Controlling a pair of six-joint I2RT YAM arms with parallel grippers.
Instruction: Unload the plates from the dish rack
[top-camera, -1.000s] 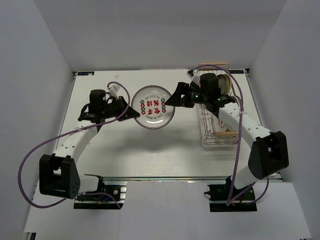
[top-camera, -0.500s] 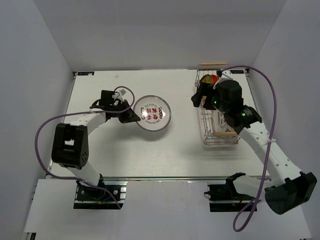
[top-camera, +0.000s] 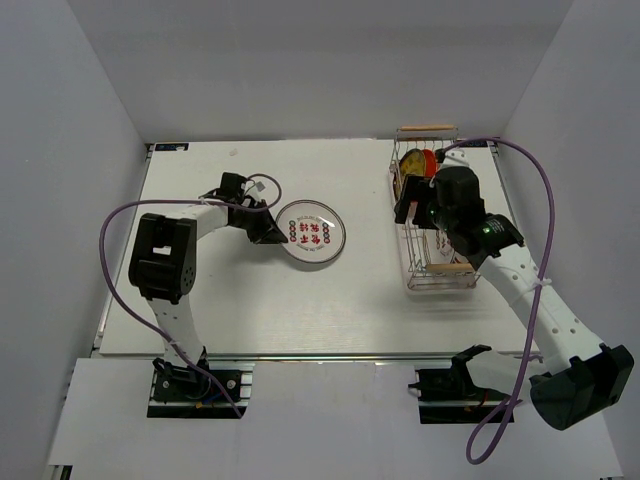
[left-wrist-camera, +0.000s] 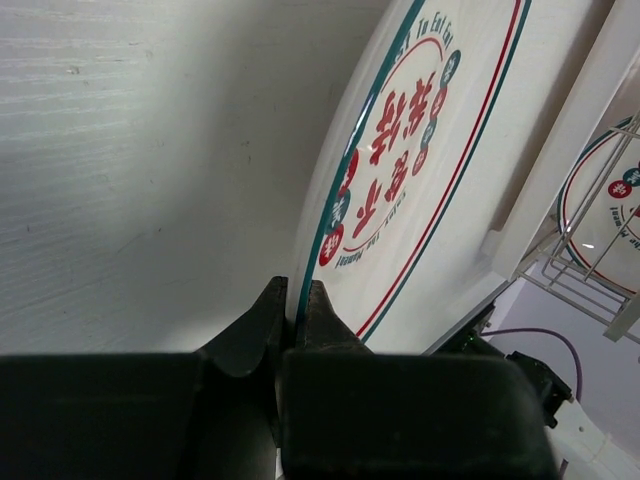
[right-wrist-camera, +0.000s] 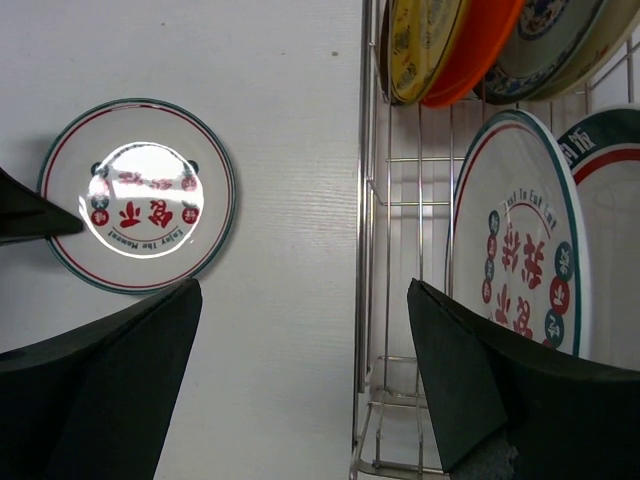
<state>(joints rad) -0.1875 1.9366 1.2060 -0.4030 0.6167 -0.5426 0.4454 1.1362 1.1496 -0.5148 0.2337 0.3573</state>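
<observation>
The fingers of my right gripper straddle the dish rack's wire side, so I will next move this gripper to the right in the top view, turn it and lower it onto the white plate's rim.
A white plate (top-camera: 312, 233) with red motifs lies low over the middle of the table, and my left gripper (top-camera: 268, 229) is shut on its left rim. In the left wrist view the jaws (left-wrist-camera: 296, 300) pinch that plate's (left-wrist-camera: 420, 150) edge; I cannot tell whether it rests on the table. My right gripper (top-camera: 408, 205) hangs open and empty over the left side of the dish rack (top-camera: 412, 272). Between its wide-spread fingers (right-wrist-camera: 305, 290) runs the rack's wire wall (right-wrist-camera: 365, 200). Standing in the rack are a white plate (right-wrist-camera: 520, 245), an orange one (right-wrist-camera: 470, 50) and a yellow one (right-wrist-camera: 412, 45).
The rack stands at the table's right, with wooden handles at its far end (top-camera: 427, 128) and near end (top-camera: 452, 267). Purple cables loop from both arms. White walls close in the table on three sides.
The right gripper drew back to the rack. The left arm, still gripping the plate, swung it lower and slightly right.
</observation>
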